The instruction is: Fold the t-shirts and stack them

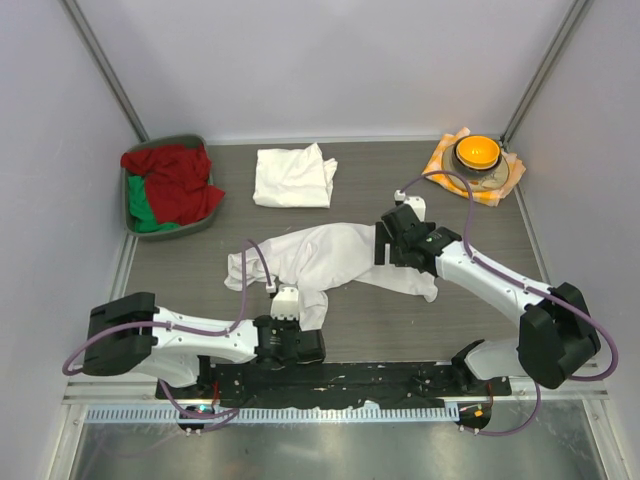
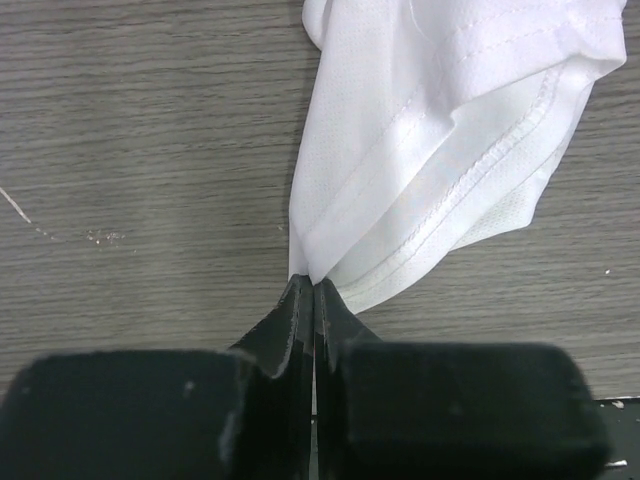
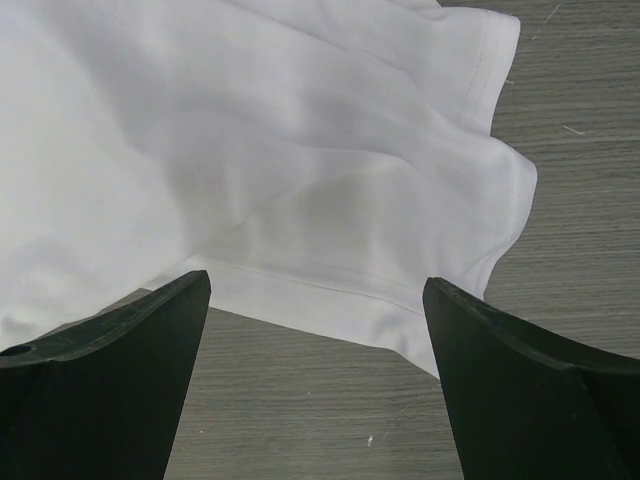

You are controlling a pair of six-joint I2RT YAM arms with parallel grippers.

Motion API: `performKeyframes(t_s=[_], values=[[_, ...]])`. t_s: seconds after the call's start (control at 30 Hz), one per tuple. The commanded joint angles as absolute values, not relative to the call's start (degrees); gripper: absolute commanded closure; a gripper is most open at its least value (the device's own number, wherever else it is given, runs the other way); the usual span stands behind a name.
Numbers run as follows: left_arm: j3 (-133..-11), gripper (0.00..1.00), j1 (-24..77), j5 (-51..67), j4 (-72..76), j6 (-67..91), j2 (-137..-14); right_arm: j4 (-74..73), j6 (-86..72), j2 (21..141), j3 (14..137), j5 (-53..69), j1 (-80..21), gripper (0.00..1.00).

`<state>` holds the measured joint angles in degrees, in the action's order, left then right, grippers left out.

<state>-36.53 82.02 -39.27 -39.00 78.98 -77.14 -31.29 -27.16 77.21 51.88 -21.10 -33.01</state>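
Note:
The crumpled t-shirt's end edge by the near corner [image 1: 432, 288] [image 3: 476, 280] is below my right gripper and to its right in the top view, so I will lower my right gripper that way next.
A crumpled white t-shirt [image 1: 340, 258] lies stretched across the middle of the table. A second white t-shirt [image 1: 293, 177] lies folded at the back. My left gripper [image 1: 297, 318] is shut on a hemmed corner of the crumpled t-shirt [image 2: 420, 170] at its near end; the cloth comes out between the closed fingers [image 2: 290, 320]. My right gripper [image 1: 384, 243] is open over the shirt's right end. In the right wrist view the shirt's hem [image 3: 330, 290] lies on the table just beyond the spread fingers [image 3: 150, 330], untouched.
A grey bin [image 1: 134, 222] with red and green cloths stands at the back left. An orange bowl [image 1: 477, 152] sits on an orange-and-white checked cloth [image 1: 441, 158] at the back right. The arm bases stand along the near edge.

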Motion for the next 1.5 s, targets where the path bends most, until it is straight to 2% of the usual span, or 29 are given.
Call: performKeyframes(t_s=[0.0, 0.17, 0.4, 0.67, 0.97, 1.0, 1.1, 1.13, 1.37, 1.4, 1.47], values=[[-36.3, 1.0, 82.18, -40.61, -35.96, 79.72, -78.22, -30.15, -27.86, 74.44, 51.42, -24.6, -33.22, 0.06], [-34.89, 1.0, 82.27, -40.08, -36.21, 81.38, -75.25, -32.34, -32.16, 72.95, 49.23, -30.49, -31.65, 0.06], [-36.03, 1.0, 82.26, -42.1, -46.3, 84.55, -63.56, -33.22, -43.4, 72.95, 42.99, -26.2, -28.21, 0.07], [-36.91, 1.0, 82.27, -43.06, -53.52, 86.13, -53.79, -33.05, -45.27, 73.47, 40.17, -27.86, -27.34, 0.09], [-38.93, 1.0, 82.27, -45.0, -59.06, 87.8, -50.54, -29.45, -41.49, 74.79, 38.5, -25.84, -21.54, 0.22], [-39.02, 1.0, 82.27, -45.09, -60.02, 88.15, -50.19, -29.18, -41.31, 74.88, 38.24, -25.23, -21.19, 0.25], [-39.11, 1.0, 82.27, -45.88, -60.82, 88.68, -48.78, -28.13, -40.96, 74.97, 37.18, -23.29, -20.48, 0.42], [-39.11, 1.0, 82.27, -46.05, -61.43, 88.86, -48.52, -27.86, -40.96, 74.8, 36.83, -22.94, -20.48, 0.51], [-39.02, 1.0, 82.27, -46.49, -63.89, 90.79, -47.9, -28.12, -40.78, 72.95, 35.6, -20.66, -20.48, 0.86], [-39.02, 1.0, 82.18, -46.49, -63.98, 90.88, -47.81, -28.12, -40.87, 72.69, 35.51, -20.31, -20.48, 0.99], [-39.02, 1.0, 82.27, -46.58, -64.16, 90.97, -47.64, -28.3, -40.96, 71.81, 35.07, -20.13, -20.48, 0.99]])
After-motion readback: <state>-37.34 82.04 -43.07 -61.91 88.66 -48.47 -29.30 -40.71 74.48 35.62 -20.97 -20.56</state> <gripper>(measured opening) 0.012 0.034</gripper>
